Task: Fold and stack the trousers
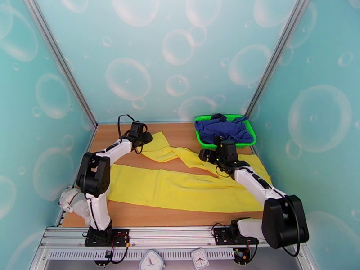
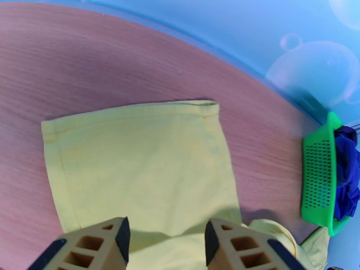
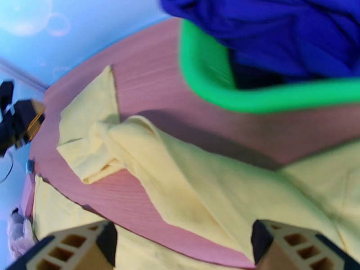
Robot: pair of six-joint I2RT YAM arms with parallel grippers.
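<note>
The raised fold below the bent leg's cuff end on that side gets my right gripper next, moving toward that end and down, since the fold's edge stands up.
The yellow trousers [image 1: 180, 187] lie spread on the wooden table. One leg runs flat along the front; the other bends toward the back left, bunched in its middle [image 3: 103, 149]. That leg's cuff end [image 2: 139, 163] lies flat just ahead of my left gripper [image 2: 166, 246], which hovers over it open, with nothing between its fingers. In the top view the left gripper [image 1: 145, 139] sits at the back left. My right gripper [image 1: 204, 155] hangs over the middle of the bent leg, beside the basket. The right gripper [image 3: 180, 248] is wide open above the cloth and holds nothing.
A green basket [image 1: 204, 142] holding a dark blue garment [image 1: 222, 129] stands at the back right, close to my right wrist. A small grey-white plush toy [image 1: 72, 201] lies at the table's left edge by the left arm. Blue walls close in the back and sides.
</note>
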